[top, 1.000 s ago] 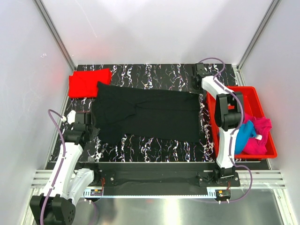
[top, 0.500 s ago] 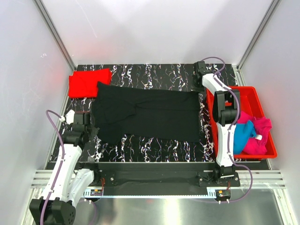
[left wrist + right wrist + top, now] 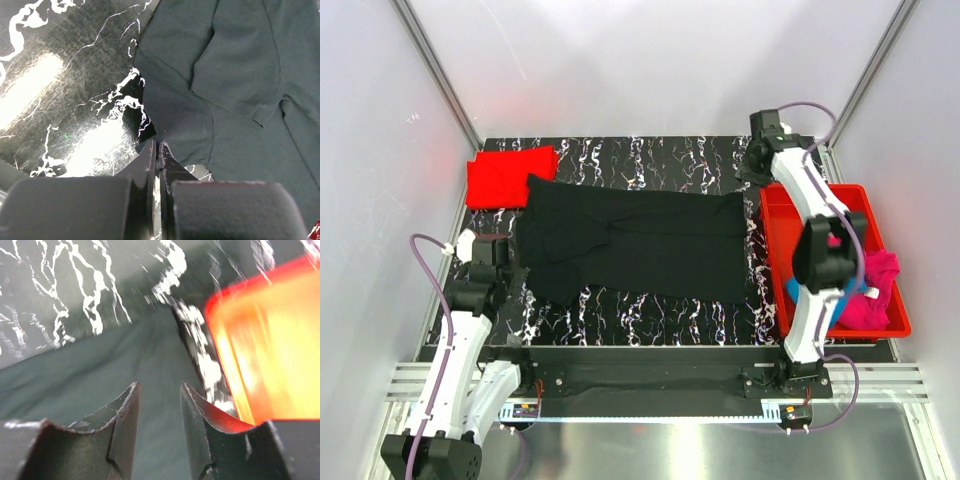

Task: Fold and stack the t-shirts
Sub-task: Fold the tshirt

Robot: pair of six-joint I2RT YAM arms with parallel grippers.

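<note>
The opposite sleeve is already in my left gripper, so my right gripper will next go back and down and close on the black t-shirt's near corner (image 3: pixel 741 299) by the bin.
A black t-shirt (image 3: pixel 640 245) lies spread flat across the marbled table (image 3: pixel 650 160). My left gripper (image 3: pixel 513 264) is shut on its left sleeve edge; in the left wrist view the pinched fingertips (image 3: pixel 157 145) meet the dark cloth (image 3: pixel 235 65). My right gripper (image 3: pixel 752 176) hovers open over the shirt's far right corner, its jaws (image 3: pixel 159 390) apart with nothing between them above the black t-shirt (image 3: pixel 75 370). A folded red t-shirt (image 3: pixel 508 178) rests at the back left. The magenta t-shirt (image 3: pixel 878 290) and the blue t-shirt (image 3: pixel 791 291) lie in the bin, the blue one mostly hidden by my right arm.
A rigid red plastic bin (image 3: pixel 865 196) stands along the table's right side, close to my right gripper, and shows as a bright blur (image 3: pixel 270 340) in the right wrist view. White walls enclose the table on three sides.
My right gripper has risen away from the black t-shirt's corner, and the right arm has swung slightly further out over the bin. My left arm has drawn slightly to the left.
</note>
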